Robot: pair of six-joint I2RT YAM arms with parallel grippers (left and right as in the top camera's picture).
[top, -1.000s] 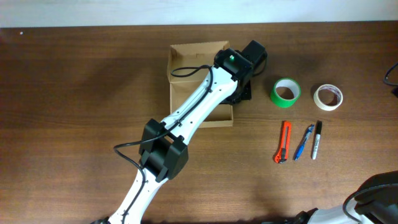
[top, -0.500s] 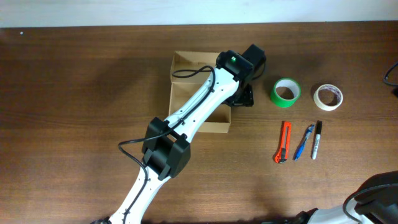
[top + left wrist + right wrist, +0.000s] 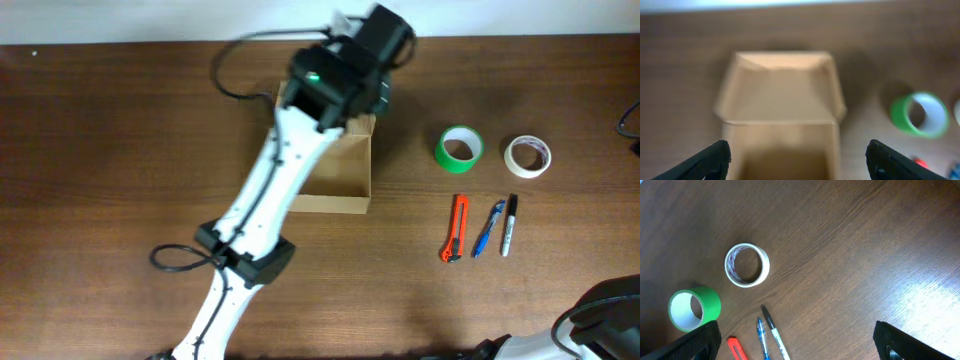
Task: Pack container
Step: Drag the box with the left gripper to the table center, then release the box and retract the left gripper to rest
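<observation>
Next, my right gripper should shift left in the overhead view and down onto the green tape roll's side facing the white one, as the green roll's middle is open.
The container is a tan cardboard box standing open, its flap lid folded back toward the far edge. In the blurred left wrist view its inside looks bare. My left gripper hangs above the box, open, with nothing between its fingertips. From overhead, the left arm's wrist covers the back of the container. My right gripper is open and holds nothing, high over the table to the right of the pens.
Right of the box lie a green tape roll, a white tape roll, an orange cutter, a blue pen and a black marker. The right arm's base shows at the bottom right corner.
My left gripper has opened at the box's right wall, then risen and swung toward the table's far edge. The box shifted slightly. The right arm has not moved.
</observation>
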